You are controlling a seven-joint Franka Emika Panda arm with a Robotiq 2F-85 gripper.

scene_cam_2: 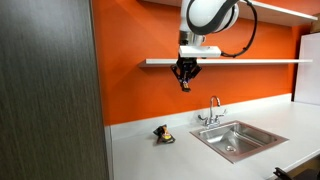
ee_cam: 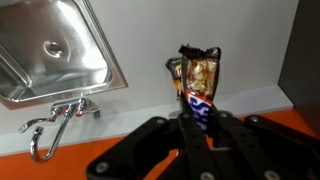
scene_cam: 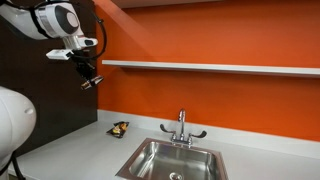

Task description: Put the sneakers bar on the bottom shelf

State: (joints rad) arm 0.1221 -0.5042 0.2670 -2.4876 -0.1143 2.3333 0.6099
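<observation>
The bar is hanging below the bottom shelf, so next I raise my gripper and move it outward over the bottom shelf's end (scene_cam: 124, 64) by the dark cabinet to release the bar.
My gripper (ee_cam: 200, 120) is shut on the Snickers bar (ee_cam: 203, 100). The bar's brown and gold wrapper sticks out past the fingertips, with blue lettering showing between the fingers. In both exterior views the gripper (scene_cam: 90, 78) (scene_cam_2: 185, 76) hangs high above the counter. It is just off the left end of the bottom shelf (scene_cam: 210, 67) (scene_cam_2: 250, 62), a white board on the orange wall, at about the shelf's height. A small end of the bar (scene_cam_2: 186, 87) shows below the fingers.
A steel sink (scene_cam: 172, 162) (scene_cam_2: 235, 138) (ee_cam: 60, 50) with a faucet (scene_cam: 182, 128) (scene_cam_2: 213, 108) (ee_cam: 50, 125) is set in the grey counter. One small bag of chips lies on the counter left of the sink. A higher shelf (scene_cam_2: 285, 9) runs above. A dark cabinet (scene_cam_2: 50, 90) stands nearby.
</observation>
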